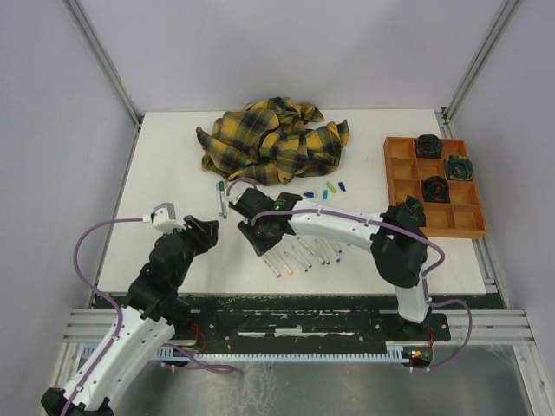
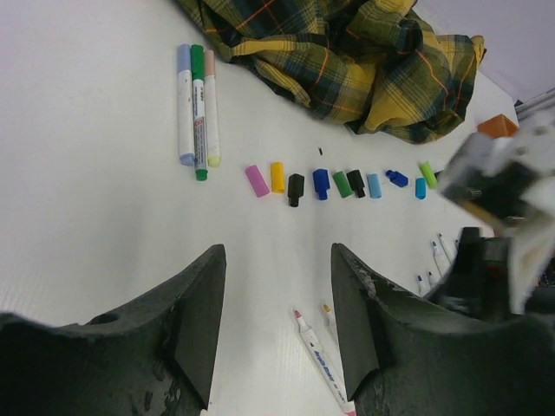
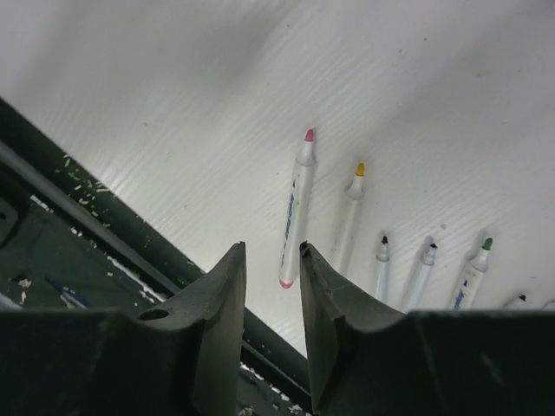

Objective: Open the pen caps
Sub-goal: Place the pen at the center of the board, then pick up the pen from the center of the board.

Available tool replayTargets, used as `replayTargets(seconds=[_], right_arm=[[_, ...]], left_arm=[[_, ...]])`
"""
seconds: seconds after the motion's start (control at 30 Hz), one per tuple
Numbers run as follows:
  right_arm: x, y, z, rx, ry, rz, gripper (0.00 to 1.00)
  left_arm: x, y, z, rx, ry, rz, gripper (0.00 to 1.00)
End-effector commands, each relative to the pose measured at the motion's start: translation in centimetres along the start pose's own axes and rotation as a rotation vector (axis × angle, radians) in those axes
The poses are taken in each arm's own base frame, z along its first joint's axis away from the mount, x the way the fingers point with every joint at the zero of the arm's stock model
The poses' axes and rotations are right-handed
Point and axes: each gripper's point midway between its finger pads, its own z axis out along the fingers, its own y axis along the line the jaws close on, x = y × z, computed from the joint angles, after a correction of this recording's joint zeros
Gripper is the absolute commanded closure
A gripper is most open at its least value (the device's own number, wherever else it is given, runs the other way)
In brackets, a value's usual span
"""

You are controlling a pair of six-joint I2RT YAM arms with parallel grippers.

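Observation:
The peach-capped pen is outward of and below my left gripper and its cap is still on, so my left gripper needs to move outward and down onto the pen's white body (image 1: 225,204) (image 2: 213,123).
Several uncapped white pens (image 1: 303,254) lie in a row near the table's front edge; the pink-tipped pen (image 3: 295,208) and the yellow-tipped pen (image 3: 350,208) show below my right wrist. Three capped pens (image 2: 196,108) lie side by side in front of the plaid cloth's left end. Loose pen caps (image 2: 321,183) in pink, yellow, black, blue and green form a row in front of the cloth. My right gripper (image 3: 272,253) hovers over the left end of the pen row, open by a narrow gap, holding nothing. My left gripper (image 2: 277,329) is part open and empty, just left of the right one.
The yellow-and-black plaid cloth (image 1: 273,139) is bunched at the back middle. An orange compartment tray (image 1: 401,186) with dark bundles stands at the right. The table's dark front rail (image 3: 78,234) runs close under the right gripper.

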Motion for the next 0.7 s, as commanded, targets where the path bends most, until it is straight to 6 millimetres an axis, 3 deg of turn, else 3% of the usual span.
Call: replayTargets(seconds=[0.0,0.13,0.27,0.47,0.67], right_arm=[[-3.5,0.7,-6.0,-0.091,-0.143,-0.099,0.63],[-4.0,1.0,-9.2,-0.243,-0.184,-0.256,0.63],[-2.9,0.5,-12.8,-0.427,-0.184,-0.451,0.63],[-2.8,-3.2,-16.3,-0.464,-0.296,-0.485,0.61],[-3.9,-7.1,-19.6,-0.420,-0.469,-0.409,0.55]], left_arm=[[-0.4,-1.2,0.3,0.064,-0.036,-0.040,0.42],[-0.3,-1.8,1.1,0.099,-0.047,-0.018,0.42],[0.2,-2.4,2.5,0.106,-0.027,0.010,0.39],[1.3,-3.3,5.9,0.056,0.090,0.122,0.37],[3.0,-1.8,10.0,-0.081,0.242,0.256,0.37]])
